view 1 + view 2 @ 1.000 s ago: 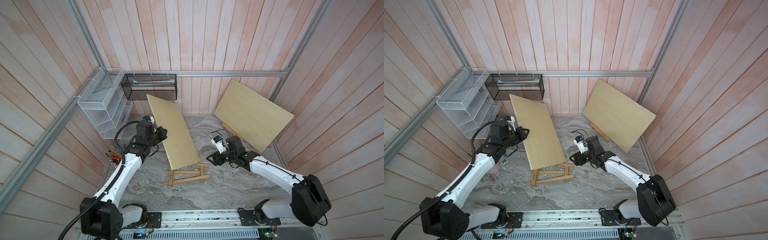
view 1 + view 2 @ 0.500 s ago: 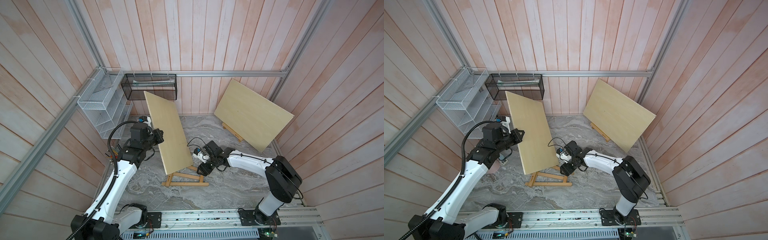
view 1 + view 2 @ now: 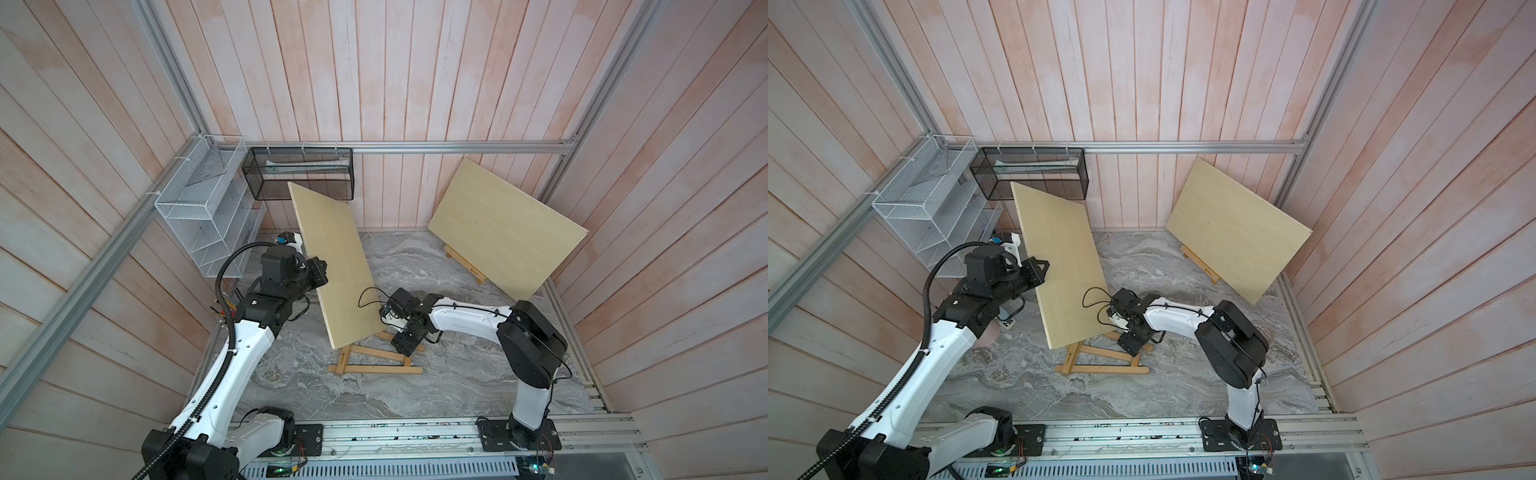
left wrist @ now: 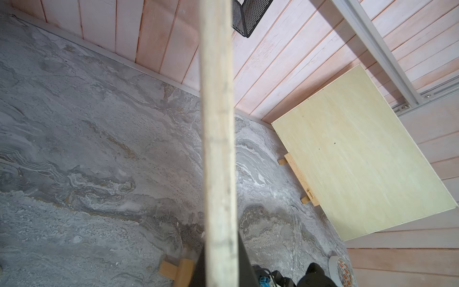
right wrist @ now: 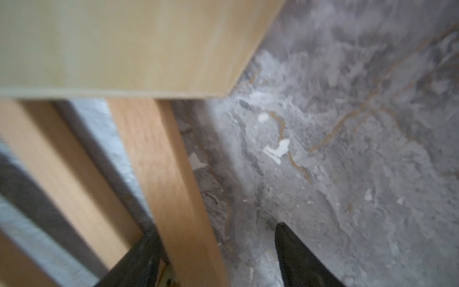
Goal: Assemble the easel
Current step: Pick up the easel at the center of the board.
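Observation:
My right gripper's open fingers still straddle a long slat. The right gripper shifts outward next, brings them astride the short slat [image 3: 408, 361] at the easel's narrow end and closes.
The easel [image 3: 374, 362] [image 3: 1100, 362] lies flat on the grey marble floor, a honey-brown slat frame partly under a pale plywood board [image 3: 332, 257] [image 3: 1059, 257]. My left gripper [image 3: 319, 275] [image 3: 1039, 270] is shut on that board's left edge and holds it tilted above the easel. The left wrist view shows the board edge-on [image 4: 218, 149] between my dark fingers [image 4: 246, 261]. My right gripper [image 3: 405, 345] [image 3: 1129, 345] hangs over the easel's right end. In the right wrist view it [image 5: 214, 232] is open, astride an easel slat [image 5: 169, 186] that sits close to one finger.
A second plywood board [image 3: 507, 232] leans at the back right on another small wooden frame [image 3: 465, 262]. A white wire rack [image 3: 199, 216] and a black mesh basket [image 3: 299, 174] hang at the back left. The arms' base rail [image 3: 395, 432] runs along the front.
My right arm has swung left from the middle of the floor and come down over the easel's right end, with its jaws wider. My left arm has tipped the board more upright.

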Controlling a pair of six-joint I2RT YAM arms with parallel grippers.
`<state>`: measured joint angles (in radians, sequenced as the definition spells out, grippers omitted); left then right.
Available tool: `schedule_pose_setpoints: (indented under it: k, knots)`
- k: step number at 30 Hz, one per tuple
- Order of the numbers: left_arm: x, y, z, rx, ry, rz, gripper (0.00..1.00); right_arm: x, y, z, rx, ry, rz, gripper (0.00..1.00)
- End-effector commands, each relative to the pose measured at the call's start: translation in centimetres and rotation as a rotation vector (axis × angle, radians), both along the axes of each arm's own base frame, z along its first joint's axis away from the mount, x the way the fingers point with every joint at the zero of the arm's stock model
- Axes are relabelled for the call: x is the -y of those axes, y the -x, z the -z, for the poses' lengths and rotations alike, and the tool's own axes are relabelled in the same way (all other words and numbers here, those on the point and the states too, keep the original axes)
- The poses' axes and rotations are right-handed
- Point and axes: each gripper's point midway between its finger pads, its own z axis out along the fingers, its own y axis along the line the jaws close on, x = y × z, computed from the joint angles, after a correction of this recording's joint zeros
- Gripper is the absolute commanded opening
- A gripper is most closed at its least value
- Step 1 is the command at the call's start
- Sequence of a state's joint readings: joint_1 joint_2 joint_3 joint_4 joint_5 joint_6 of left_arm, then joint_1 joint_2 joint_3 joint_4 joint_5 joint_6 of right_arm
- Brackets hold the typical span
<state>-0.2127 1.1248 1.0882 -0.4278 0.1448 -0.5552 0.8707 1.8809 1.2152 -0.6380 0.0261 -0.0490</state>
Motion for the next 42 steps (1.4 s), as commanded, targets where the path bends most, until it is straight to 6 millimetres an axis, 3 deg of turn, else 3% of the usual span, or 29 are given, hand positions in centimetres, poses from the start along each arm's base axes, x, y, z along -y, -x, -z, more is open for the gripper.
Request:
schedule_pose_setpoints:
  k: [1, 4, 9, 12, 14, 20, 27, 36, 42]
  knots:
    - [-0.3, -1.7, -11.4, 0.442, 0.037, -0.027, 0.00, 6.0, -1.5, 0.5, 0.097, 0.253, 0.072, 0.76]
    - [-0.1, -2.0, -11.0, 0.431, 0.041, -0.023, 0.00, 7.9, -4.0, -0.7, 0.169, 0.265, 0.153, 0.77]
    - [0.1, -2.3, -10.0, 0.406, 0.044, -0.020, 0.00, 10.2, -9.8, -4.3, 0.340, 0.247, 0.269, 0.79]
    - [0.2, -2.3, -9.6, 0.398, 0.040, -0.018, 0.00, 10.8, -11.9, -6.2, 0.366, 0.197, 0.340, 0.79]
    - [0.2, -2.4, -9.4, 0.394, 0.040, -0.018, 0.00, 9.9, -11.7, -6.9, 0.347, 0.125, 0.317, 0.79]
    - [0.3, -2.7, -8.5, 0.369, 0.040, -0.021, 0.00, 8.4, -9.2, -5.7, 0.214, -0.015, 0.292, 0.77]
    - [0.4, -3.1, -8.9, 0.368, 0.033, -0.021, 0.00, 9.1, -10.5, -4.3, 0.159, -0.052, 0.356, 0.72]
    - [-1.3, -3.3, -9.8, 0.337, -0.010, -0.124, 0.00, 8.7, -9.8, -1.3, 0.058, -0.074, 0.370, 0.46]
    - [-2.3, -2.9, -9.2, 0.296, 0.029, -0.195, 0.00, 8.0, -9.9, -0.3, 0.033, -0.096, 0.367, 0.33]
